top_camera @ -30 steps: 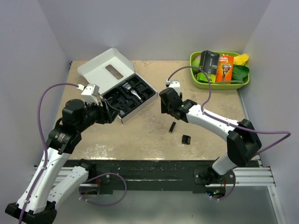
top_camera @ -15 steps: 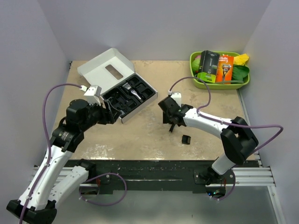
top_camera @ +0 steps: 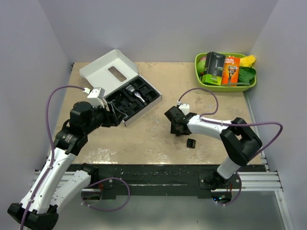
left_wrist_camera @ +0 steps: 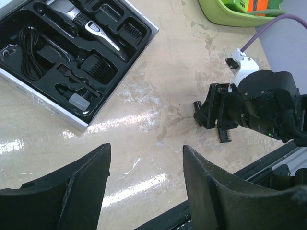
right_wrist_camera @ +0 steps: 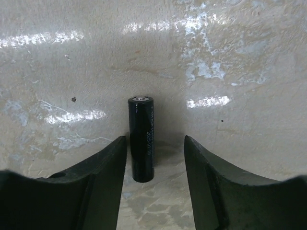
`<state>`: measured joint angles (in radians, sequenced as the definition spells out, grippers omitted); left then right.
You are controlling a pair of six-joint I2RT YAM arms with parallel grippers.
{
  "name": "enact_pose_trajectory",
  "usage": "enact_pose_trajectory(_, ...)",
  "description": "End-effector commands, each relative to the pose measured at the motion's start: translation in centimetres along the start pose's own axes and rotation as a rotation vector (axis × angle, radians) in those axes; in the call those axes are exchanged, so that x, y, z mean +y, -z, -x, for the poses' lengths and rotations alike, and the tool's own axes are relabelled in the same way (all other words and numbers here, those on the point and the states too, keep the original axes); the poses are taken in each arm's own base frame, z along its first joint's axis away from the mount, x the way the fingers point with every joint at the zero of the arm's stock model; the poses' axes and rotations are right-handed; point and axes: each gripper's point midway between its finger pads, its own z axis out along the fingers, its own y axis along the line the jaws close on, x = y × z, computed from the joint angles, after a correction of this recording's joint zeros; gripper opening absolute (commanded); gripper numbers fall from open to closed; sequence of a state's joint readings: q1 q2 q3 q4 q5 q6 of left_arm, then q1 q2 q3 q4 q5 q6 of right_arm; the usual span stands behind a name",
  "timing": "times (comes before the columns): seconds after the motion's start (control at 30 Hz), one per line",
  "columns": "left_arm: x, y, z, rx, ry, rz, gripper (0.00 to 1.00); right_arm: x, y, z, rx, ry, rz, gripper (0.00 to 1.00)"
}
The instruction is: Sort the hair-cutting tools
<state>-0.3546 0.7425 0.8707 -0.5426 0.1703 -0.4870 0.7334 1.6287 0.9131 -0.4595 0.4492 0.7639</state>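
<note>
The box sits crooked, so my left gripper will swing outward and down to pinch the top of the insert between cord (left_wrist_camera: 28, 48) and clipper.
A small black cylinder (right_wrist_camera: 142, 139) lies on the table between the open fingers of my right gripper (right_wrist_camera: 156, 149), closer to the left finger. From above, my right gripper (top_camera: 176, 127) is low over the table and hides the cylinder. A black comb attachment (top_camera: 191, 143) lies just right of it and also shows in the left wrist view (left_wrist_camera: 224, 134). The silver-and-black clipper (left_wrist_camera: 91, 27), a cord (left_wrist_camera: 28, 48) and comb attachments (left_wrist_camera: 99, 67) sit in the box's black insert (top_camera: 132, 99). My left gripper (top_camera: 112, 116) is open and empty by the box's near corner (left_wrist_camera: 146, 155).
The white box lid (top_camera: 108, 72) lies open at the back left. A green tray (top_camera: 203, 84) with packaged razors stands at the back right. The black rail (top_camera: 153, 175) runs along the table's near edge.
My right gripper has moved toward the near side and come down around the black cylinder. My left arm has shifted slightly right.
</note>
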Motion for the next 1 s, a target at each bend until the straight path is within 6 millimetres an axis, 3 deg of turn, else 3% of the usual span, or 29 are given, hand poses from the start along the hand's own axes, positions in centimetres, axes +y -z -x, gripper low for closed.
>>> enact_pose_trajectory(0.0,-0.1,-0.2,0.7,-0.032,0.002,-0.004,0.66,0.8,-0.6,0.3,-0.018,-0.078,0.031,0.51)
enact_pose_trajectory(0.1,0.1,-0.3,0.7,-0.035,0.001,0.002,0.66,1.0,-1.0,0.0,-0.01,-0.082,0.041,0.37)
enact_pose_trajectory(0.17,0.3,-0.7,0.4,-0.026,0.002,0.008,0.66,1.1,-1.3,-0.2,-0.004,-0.076,0.039,0.23)
enact_pose_trajectory(0.2,0.3,-0.9,0.5,-0.03,0.002,0.005,0.66,1.0,-1.3,-0.3,-0.003,-0.072,0.038,0.15)
enact_pose_trajectory(0.23,0.5,-1.3,0.3,-0.021,0.003,0.01,0.65,1.0,-1.4,-0.3,-0.004,-0.072,0.035,0.0)
enact_pose_trajectory(0.47,1.7,-4.2,0.7,-0.002,-0.007,0.061,0.64,1.0,0.4,2.1,-0.075,-0.069,0.051,0.0)
enact_pose_trajectory(0.63,3.3,-7.5,1.7,0.007,-0.016,0.141,0.62,1.7,2.5,4.7,-0.14,-0.023,0.099,0.0)
enact_pose_trajectory(0.77,4.8,-10.3,4.0,-0.018,-0.027,0.244,0.62,2.5,4.1,6.0,-0.185,0.024,0.138,0.0)
enact_pose_trajectory(0.83,6.5,-12.2,4.2,-0.008,-0.028,0.329,0.61,2.6,4.5,6.6,-0.208,0.048,0.136,0.0)
enact_pose_trajectory(0.87,6.6,-12.7,5.5,-0.031,-0.029,0.347,0.61,2.7,4.6,6.6,-0.213,0.06,0.135,0.0)
enact_pose_trajectory(0.9,7.6,-14.0,4.9,0.0,-0.028,0.389,0.61,2.8,4.8,7.0,-0.223,0.069,0.135,0.0)
enact_pose_trajectory(0.97,8.8,-14.8,6.6,-0.037,-0.011,0.473,0.6,3.1,5.1,7.4,-0.24,0.082,0.137,0.0)
